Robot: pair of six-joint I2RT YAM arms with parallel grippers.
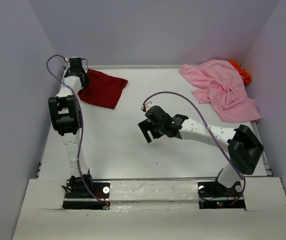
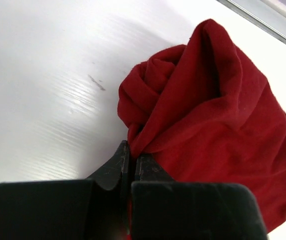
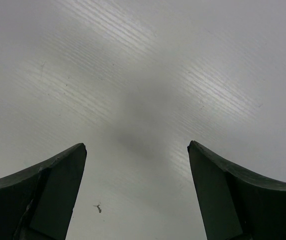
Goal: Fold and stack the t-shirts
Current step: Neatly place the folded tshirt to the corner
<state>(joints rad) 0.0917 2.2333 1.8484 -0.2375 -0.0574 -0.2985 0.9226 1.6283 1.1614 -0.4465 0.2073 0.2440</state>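
The table's far corner is still bare, so my left gripper should slide the dark red t-shirt (image 1: 103,89) left in the top view to that corner and let go of it.
The dark red t-shirt (image 1: 103,89) lies folded into a flat rectangle at the far left of the table. My left gripper (image 1: 77,75) is shut on its near-left edge; in the left wrist view the cloth (image 2: 213,115) is pinched between the closed fingers at the gripper (image 2: 132,150). The light pink t-shirt (image 1: 220,89) lies crumpled at the far right, with the bright orange t-shirt (image 1: 240,72) mostly hidden behind it. My right gripper (image 1: 145,131) hovers open and empty over the bare middle of the table; in the right wrist view it (image 3: 137,147) shows only table between its fingers.
The white table (image 1: 123,145) has a raised rim along the far edge (image 1: 138,66) and right edge. Lavender walls close in on three sides. A small dark mark (image 3: 98,207) is on the table surface under the right gripper.
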